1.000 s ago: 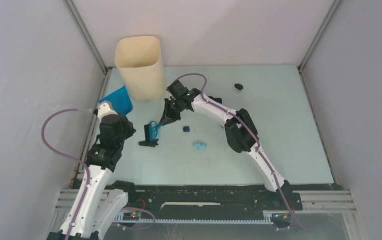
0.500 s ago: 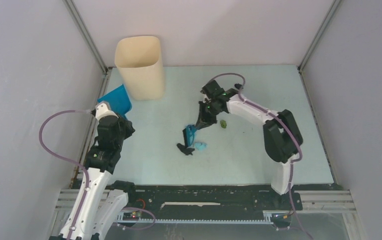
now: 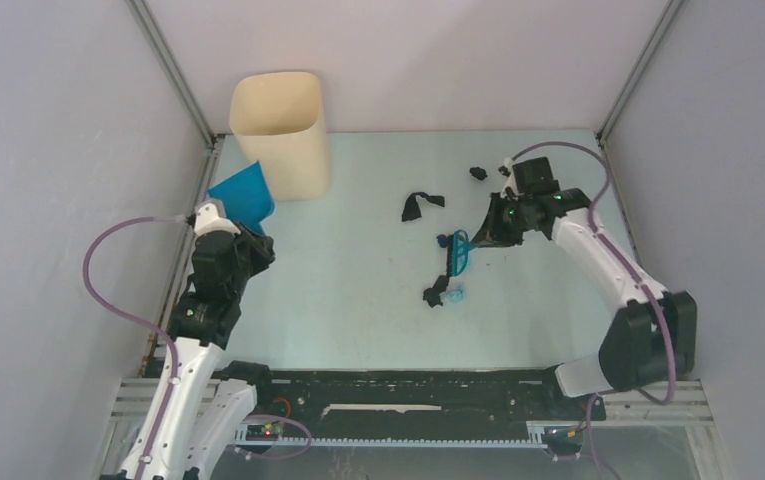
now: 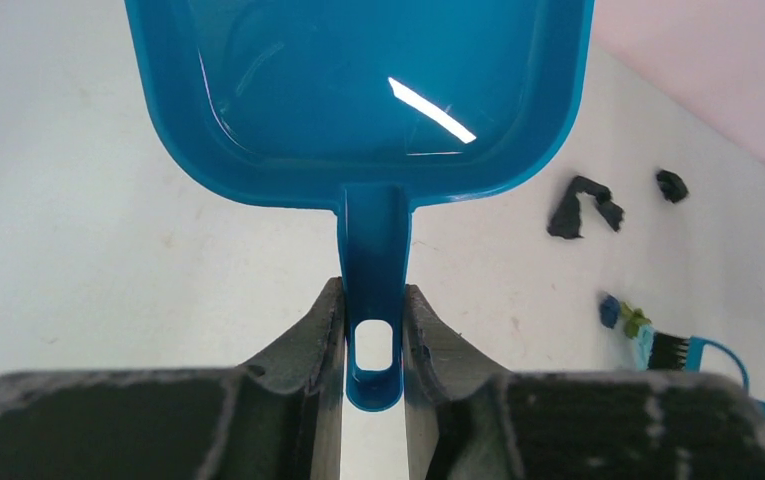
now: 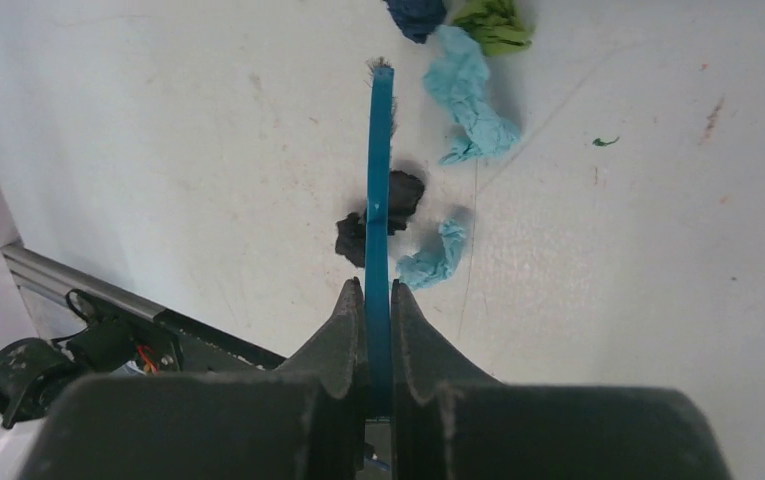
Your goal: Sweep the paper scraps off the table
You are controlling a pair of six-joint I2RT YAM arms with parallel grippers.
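Observation:
My left gripper will next swing down and back toward the black bar to lay the dustpan by the scraps, which lie far from it.
My left gripper is shut on the handle of the blue dustpan, held at the table's far left; the wrist view shows both fingers pinching the handle. My right gripper is shut on the blue hand brush, whose black bristles are down on the table. Paper scraps lie by the brush: light blue, dark blue, green and a small light blue bit. A black strip and a small black bit lie farther back.
The beige bin stands at the back left, just behind the dustpan. Metal frame posts rise at the back corners. The black rail with both arm bases runs along the near edge.
My right arm has swung the brush from beside the bin to the middle right of the table, dragging coloured scraps with it. The left arm and dustpan have barely moved.

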